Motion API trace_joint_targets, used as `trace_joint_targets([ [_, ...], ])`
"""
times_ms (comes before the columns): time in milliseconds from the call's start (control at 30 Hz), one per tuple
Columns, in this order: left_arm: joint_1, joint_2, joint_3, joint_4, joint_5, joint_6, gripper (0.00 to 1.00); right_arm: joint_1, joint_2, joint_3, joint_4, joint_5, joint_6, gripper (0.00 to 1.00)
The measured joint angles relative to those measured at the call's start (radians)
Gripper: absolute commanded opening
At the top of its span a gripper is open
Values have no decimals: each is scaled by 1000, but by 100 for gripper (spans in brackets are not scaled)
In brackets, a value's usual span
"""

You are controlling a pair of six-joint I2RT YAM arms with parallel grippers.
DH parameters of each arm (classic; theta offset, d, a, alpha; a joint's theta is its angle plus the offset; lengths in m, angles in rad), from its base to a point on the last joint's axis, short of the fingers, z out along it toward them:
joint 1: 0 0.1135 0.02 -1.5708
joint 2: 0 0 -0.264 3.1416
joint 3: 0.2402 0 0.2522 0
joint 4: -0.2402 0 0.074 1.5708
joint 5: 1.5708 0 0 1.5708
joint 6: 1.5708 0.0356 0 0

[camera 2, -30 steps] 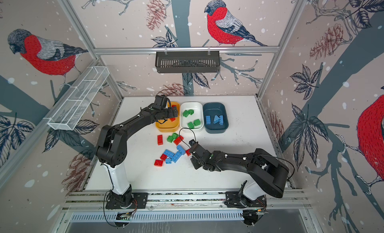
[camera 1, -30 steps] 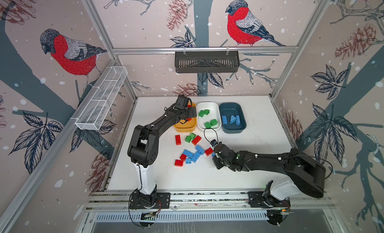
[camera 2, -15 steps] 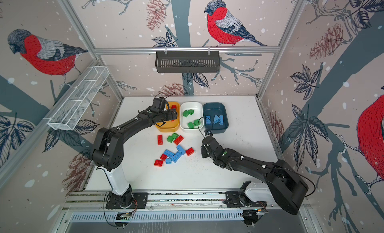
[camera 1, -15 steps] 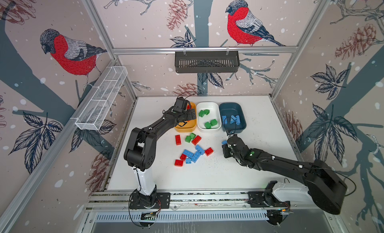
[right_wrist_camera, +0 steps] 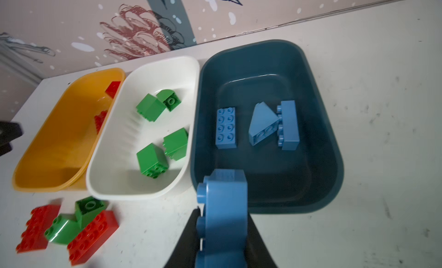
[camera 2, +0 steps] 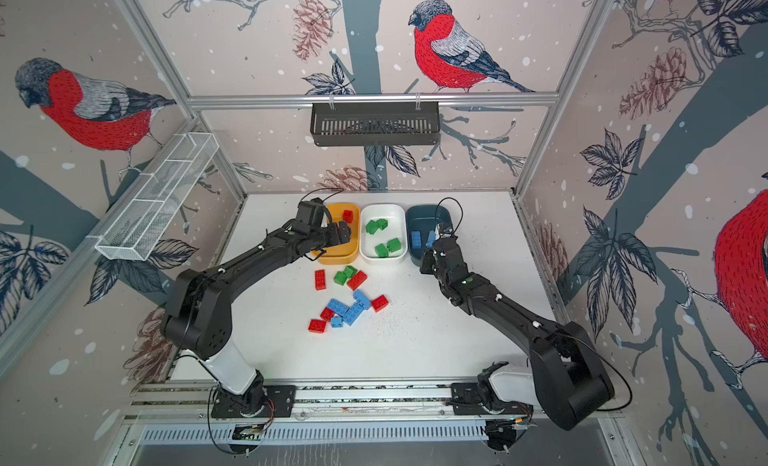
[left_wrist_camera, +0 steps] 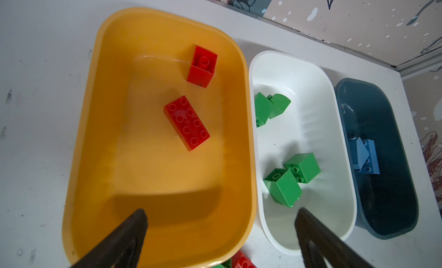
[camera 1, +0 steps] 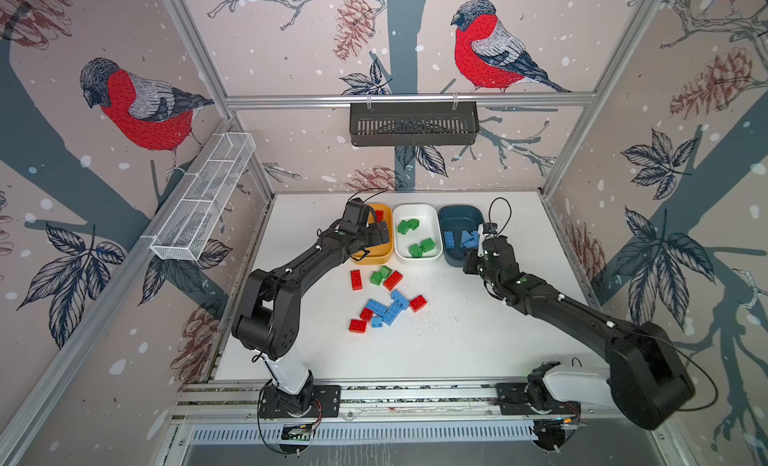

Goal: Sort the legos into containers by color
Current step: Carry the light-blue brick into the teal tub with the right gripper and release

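I should move my right gripper outward past the teal tub's near rim and let go of the blue lego over the teal tub's middle (camera 1: 467, 237) (right_wrist_camera: 266, 134), as blue legos are already in that tub.
Three containers stand in a row at the back: a yellow-orange tub (camera 1: 376, 256) with two red legos (left_wrist_camera: 186, 123), a white tub (camera 1: 415, 258) with several green legos (left_wrist_camera: 302, 167), and a dark teal tub (camera 1: 451, 212) with three blue legos (right_wrist_camera: 226, 128). My left gripper (left_wrist_camera: 221, 211) hangs open and empty over the yellow-orange tub's near end, also seen as left gripper (camera 1: 382, 231). My right gripper (right_wrist_camera: 222, 211) is shut on a blue lego (right_wrist_camera: 224, 190) at the teal tub's near rim, also seen as right gripper (camera 1: 471, 258). Loose red, green and blue legos (camera 1: 390, 310) lie mid-table.
A black slotted basket (camera 1: 413, 125) hangs on the back wall and a white wire-mesh basket (camera 1: 203, 202) on the left wall. Patterned walls close in the table on three sides. A metal rail (camera 1: 374, 395) runs along the front edge.
My right arm has swung from the loose pile back and right to the teal tub's near rim, carrying the blue lego. The left gripper stayed open over the yellow-orange tub.
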Motion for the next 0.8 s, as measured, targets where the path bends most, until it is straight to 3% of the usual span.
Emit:
trace_joint_targets([
  [333,0,-78,-75,-1,4,-1,97,-107,290,280,-68,-31,-84,22],
  [600,-4,-104,-117,-3,4,-7,97,-133,508,512,-149,-65,-114,52],
  [800,-21,-112,-121,-17,-5,-7,97,-93,500,546,-169,-75,-113,62],
])
